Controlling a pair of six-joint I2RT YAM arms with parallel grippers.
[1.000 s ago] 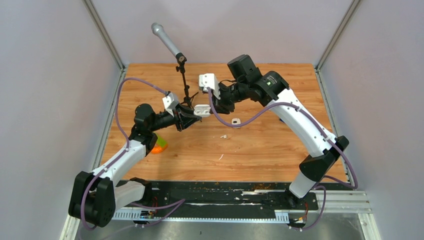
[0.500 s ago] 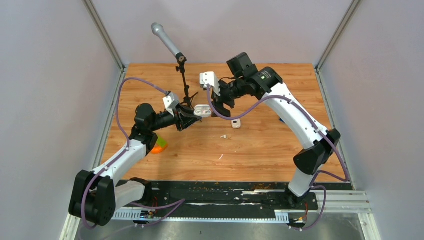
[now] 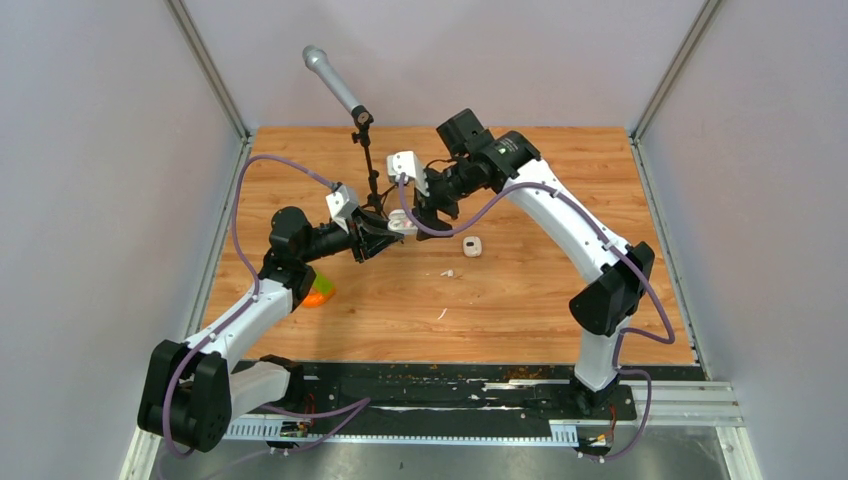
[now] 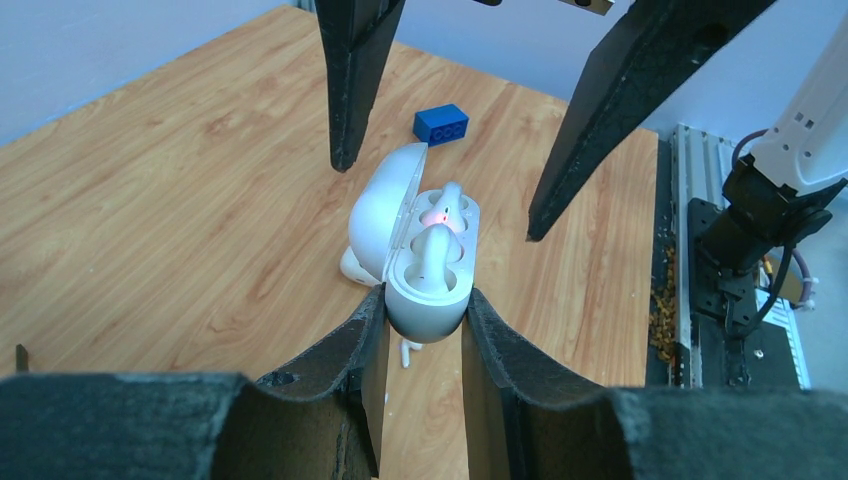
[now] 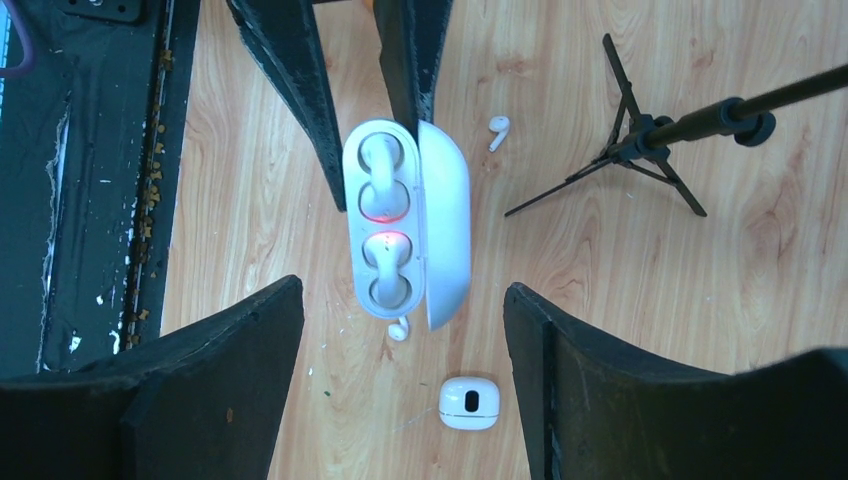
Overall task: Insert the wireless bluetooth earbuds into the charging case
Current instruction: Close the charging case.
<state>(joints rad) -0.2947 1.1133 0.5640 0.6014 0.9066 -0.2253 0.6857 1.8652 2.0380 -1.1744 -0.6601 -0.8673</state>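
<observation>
Both hollows of the case have earbuds in them. My left gripper should next go down and to the left in the top view, onto bare wood near the tripod, and let go of the case.
The white charging case hangs above the table with its lid swung open, and my left gripper is shut on its lower end. Two wireless bluetooth earbuds sit in its wells, each with a red light glowing beside it. In the top view the case is at the table's middle, just past the left gripper. My right gripper stands open directly over the case, its fingers wide on either side and touching nothing; the top view shows it right above the case.
Two loose white earbuds lie on the wood under the case. A small white rounded square with a dark centre lies nearby. A microphone on a tripod stands behind the grippers. A blue brick and an orange object are further off.
My right gripper has opened wide and its arm has swung left, over the case. The left arm and the case have stayed where they were.
</observation>
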